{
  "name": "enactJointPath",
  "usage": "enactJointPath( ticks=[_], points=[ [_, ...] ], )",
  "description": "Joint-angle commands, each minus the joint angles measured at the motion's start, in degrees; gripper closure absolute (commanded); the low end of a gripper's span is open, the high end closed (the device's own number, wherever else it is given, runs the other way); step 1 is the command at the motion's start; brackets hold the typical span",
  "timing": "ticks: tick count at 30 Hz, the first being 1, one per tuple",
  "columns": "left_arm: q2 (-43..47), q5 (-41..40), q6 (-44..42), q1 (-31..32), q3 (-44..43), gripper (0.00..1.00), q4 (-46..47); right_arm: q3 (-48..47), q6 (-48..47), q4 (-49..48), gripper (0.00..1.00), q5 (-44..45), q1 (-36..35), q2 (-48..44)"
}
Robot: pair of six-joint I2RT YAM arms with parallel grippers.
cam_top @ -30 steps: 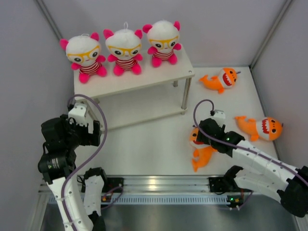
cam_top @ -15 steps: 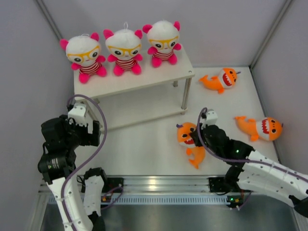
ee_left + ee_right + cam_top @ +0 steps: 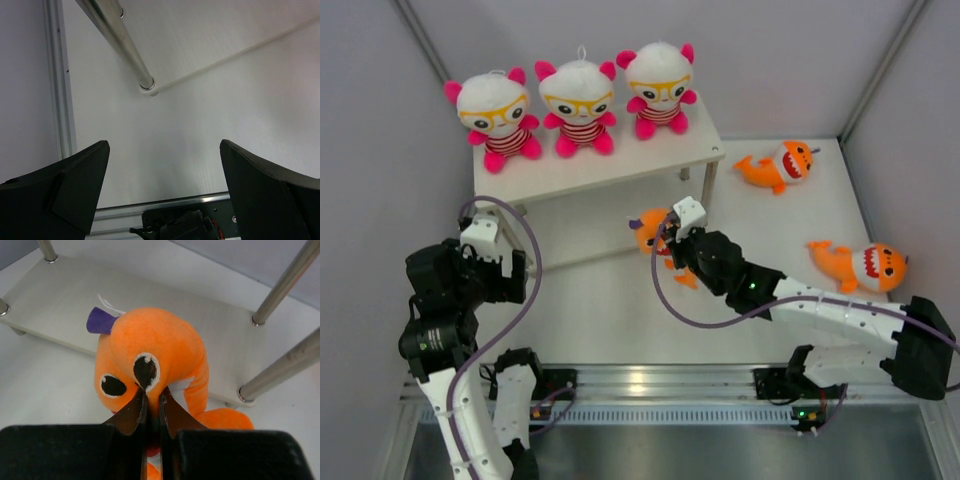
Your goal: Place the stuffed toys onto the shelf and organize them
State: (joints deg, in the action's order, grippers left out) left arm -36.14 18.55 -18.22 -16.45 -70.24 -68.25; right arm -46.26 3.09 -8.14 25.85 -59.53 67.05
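The robot's right gripper will next push the orange shark away from the robot's base, turning square to the shelf (image 3: 620, 165), until the shark (image 3: 655, 232) is under the shelf's top board.
Three white-headed bears with pink ears, one at the left (image 3: 497, 117), one in the middle (image 3: 580, 108) and one at the right (image 3: 660, 90), sit in a row on the top of the white shelf (image 3: 620, 165). My right gripper (image 3: 152, 392) is shut on an orange shark (image 3: 155, 360), pinching the plush beside its eye. It holds that shark (image 3: 655, 232) above the front of the shelf's lower tier (image 3: 75, 305). Two more orange sharks lie on the table, one at the back right (image 3: 778, 165) and one at the right (image 3: 860, 264). My left gripper (image 3: 165, 165) is open over bare table by a shelf leg (image 3: 125, 42).
White walls close in the table at the left, back and right. A metal rail (image 3: 640, 382) runs along the near edge by the arm bases. The shelf's silver legs (image 3: 280, 367) stand close to the held shark.
My right gripper closed on the shark lying at the front right and has carried it up and left toward the shelf's lower tier. The left arm has not moved.
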Motion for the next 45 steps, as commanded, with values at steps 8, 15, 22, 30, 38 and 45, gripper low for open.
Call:
enactJointPath(
  ticks=[8, 15, 22, 30, 38, 45],
  points=[
    [0.11, -0.26, -0.68, 0.1, 0.1, 0.02, -0.48, -12.97, -18.48, -10.84, 1.0, -1.33, 0.99, 13.28],
    [0.19, -0.18, -0.68, 0.1, 0.1, 0.02, -0.57, -18.51, -10.68, -14.01, 1.0, 5.96, 1.34, 21.01],
    [0.37, -0.26, -0.68, 0.1, 0.01, 0.02, -0.57, -25.02, -0.02, -10.4, 1.0, 10.8, 3.45, 26.56],
    [0.37, 0.0, -0.94, 0.1, 0.01, 0.02, -0.83, -24.06, 5.08, -12.5, 0.94, 13.09, 4.24, 28.84],
    [0.28, -0.09, -0.86, 0.1, -0.16, 0.02, -1.01, -23.61, 7.8, -16.73, 0.91, 18.0, 4.77, 31.83],
    [0.28, -0.09, -1.03, 0.1, -0.16, 0.02, -1.27, -24.84, 9.65, -15.42, 0.8, 18.28, 6.61, 34.2]
  ],
)
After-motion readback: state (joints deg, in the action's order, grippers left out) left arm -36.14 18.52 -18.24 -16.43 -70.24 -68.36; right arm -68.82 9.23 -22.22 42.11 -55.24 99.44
